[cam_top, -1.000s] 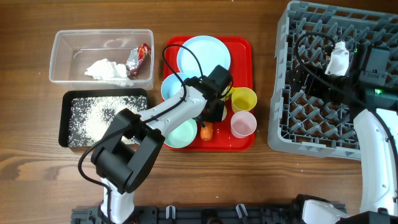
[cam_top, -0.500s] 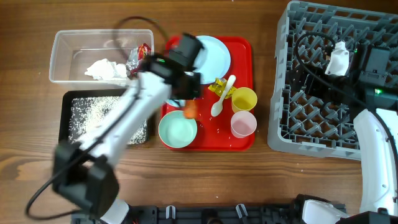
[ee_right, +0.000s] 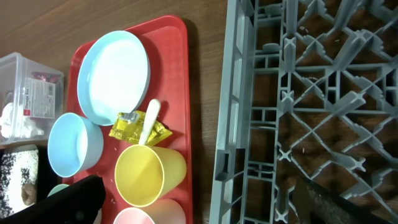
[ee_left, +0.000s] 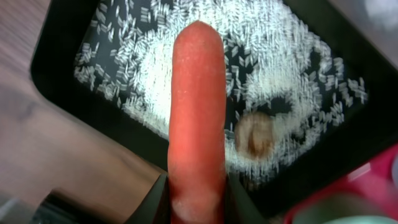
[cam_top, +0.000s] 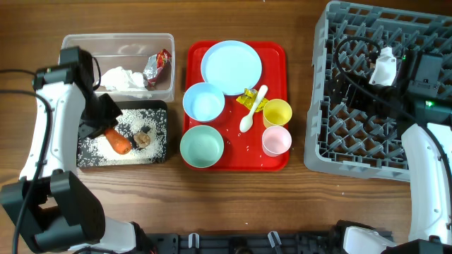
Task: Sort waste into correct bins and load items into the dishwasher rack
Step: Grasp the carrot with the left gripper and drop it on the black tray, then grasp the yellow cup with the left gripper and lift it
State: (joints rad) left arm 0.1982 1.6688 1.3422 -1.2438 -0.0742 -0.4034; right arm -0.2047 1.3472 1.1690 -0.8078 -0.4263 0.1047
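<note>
My left gripper lowers a little next and then opens its fingers, to get the carrot (ee_left: 198,118) onto the rice beside the brownish lump (cam_top: 142,139).
My left gripper (cam_top: 107,130) is shut on the orange carrot piece (cam_top: 119,142) and holds it over the black tray (cam_top: 161,106), which has white rice (cam_top: 95,144) and a brownish food lump (cam_top: 142,139) in it. In the left wrist view the carrot (ee_left: 198,118) sticks out from between the fingers (ee_left: 198,196), left of the lump (ee_left: 255,134). My right gripper (cam_top: 357,81) is open and empty over the grey rack (cam_top: 381,152). The plate (cam_top: 231,67), two bowls (cam_top: 204,102) (cam_top: 202,146), yellow cup (cam_top: 277,111), pink cup (cam_top: 275,140), spoon (cam_top: 253,109) and yellow wrapper (cam_top: 247,99) are on the red tray.
The clear tub (cam_top: 70,49) at the back left holds a white napkin (cam_top: 120,77) and a red wrapper (cam_top: 159,67). The red tray (cam_top: 282,56) lies between the bins and the rack. The right wrist view shows the rack's left edge (ee_right: 224,143) next to the yellow cup (ee_right: 146,174).
My left arm has swung left from the red tray, carrying the carrot to above the black tray. The spoon and yellow wrapper are now uncovered. The right arm has not moved.
</note>
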